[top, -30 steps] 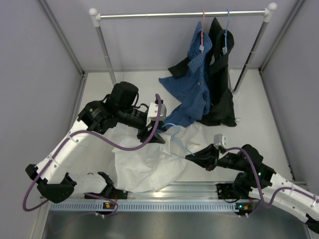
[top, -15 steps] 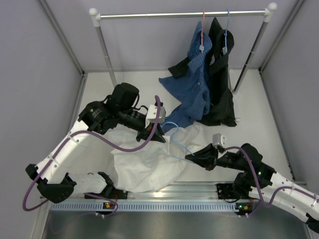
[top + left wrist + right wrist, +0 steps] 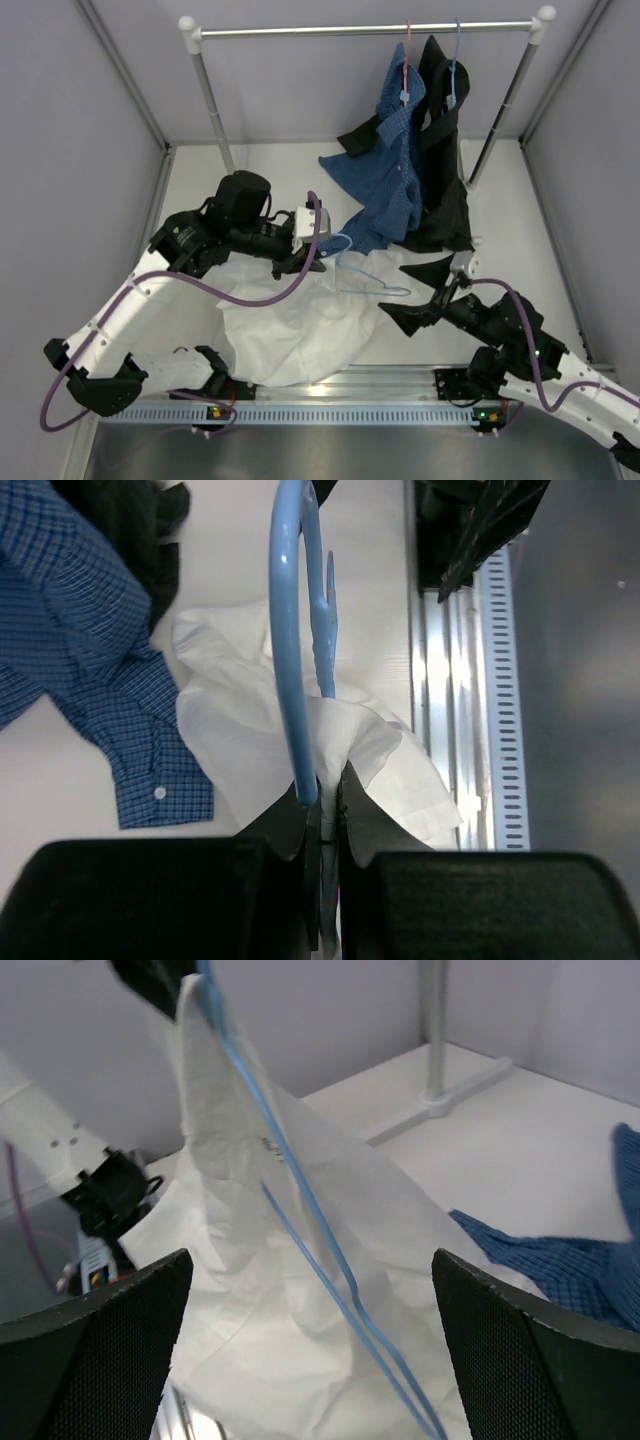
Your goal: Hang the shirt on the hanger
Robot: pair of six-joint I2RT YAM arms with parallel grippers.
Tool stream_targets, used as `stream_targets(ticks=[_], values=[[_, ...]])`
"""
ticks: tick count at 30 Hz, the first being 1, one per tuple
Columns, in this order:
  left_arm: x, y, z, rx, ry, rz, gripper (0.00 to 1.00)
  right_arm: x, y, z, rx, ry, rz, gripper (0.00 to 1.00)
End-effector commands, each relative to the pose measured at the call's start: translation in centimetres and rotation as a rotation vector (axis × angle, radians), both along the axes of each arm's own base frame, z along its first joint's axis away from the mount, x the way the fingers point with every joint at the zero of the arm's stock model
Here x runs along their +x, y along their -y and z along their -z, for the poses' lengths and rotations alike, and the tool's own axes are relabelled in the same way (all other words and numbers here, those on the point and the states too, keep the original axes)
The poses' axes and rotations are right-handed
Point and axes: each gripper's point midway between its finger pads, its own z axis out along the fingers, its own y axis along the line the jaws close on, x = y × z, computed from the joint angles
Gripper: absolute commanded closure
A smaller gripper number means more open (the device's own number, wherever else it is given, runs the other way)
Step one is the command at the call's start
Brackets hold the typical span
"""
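Observation:
My right gripper tilts and comes down to its left in the top view onto the shirt fold (image 3: 362, 308) (image 3: 310, 1380) next, as the hanger's end is bare.
The white shirt (image 3: 300, 325) lies crumpled on the table in front of the arms, with one fold pulled up to a peak. My left gripper (image 3: 318, 262) is shut at that peak. In the left wrist view its jaws (image 3: 325, 790) pinch white shirt (image 3: 240, 750) cloth together with the thin light-blue hanger (image 3: 290, 630). The hanger (image 3: 362, 280) slants down to the right across the cloth. My right gripper (image 3: 418, 293) stands wide open just right of the hanger's low end, touching nothing. In the right wrist view the hanger (image 3: 300, 1195) and shirt (image 3: 230, 1290) hang between its spread fingers (image 3: 100, 1350).
At the back, a rail (image 3: 330, 30) on two posts (image 3: 212, 105) carries a blue checked shirt (image 3: 395, 190) on a red hanger and a black garment (image 3: 440, 190) on a darker blue hanger; both trail onto the table. A slotted metal strip (image 3: 350, 412) runs along the near edge.
My left gripper has shut on the shirt fold and hanger top. My right gripper has let go of the hanger's lower end, opened wide and backed off to the right.

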Motion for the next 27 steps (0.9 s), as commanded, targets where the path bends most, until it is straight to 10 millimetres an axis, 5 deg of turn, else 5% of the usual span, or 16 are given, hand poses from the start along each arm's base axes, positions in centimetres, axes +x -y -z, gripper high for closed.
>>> stream_targets(ticks=[1,4,8,15,21,27], values=[[2.7,-0.8,-2.2,-0.062,0.14,-0.166,1.0,4.4,5.0,-0.3,0.089,-0.15,0.376,0.0],[3.9,-1.5,-3.0,-0.096,0.207,-0.256,1.0,4.8,7.4,0.0,0.136,-0.197,0.478,0.0],[7.5,-3.4,-4.4,-0.122,0.275,-0.514,1.0,4.5,7.2,0.4,0.124,-0.266,0.465,0.07],[6.2,-3.1,-5.4,-0.179,0.233,-0.485,1.0,3.2,-1.7,5.8,-0.074,-0.413,0.178,0.23],[5.5,-3.2,-5.1,-0.187,0.216,-0.468,1.0,6.9,-4.1,7.9,-0.116,-0.415,0.238,0.29],[4.4,-3.3,-4.8,-0.217,0.208,-0.443,1.0,9.7,-4.0,9.6,-0.071,-0.434,0.276,0.37]])
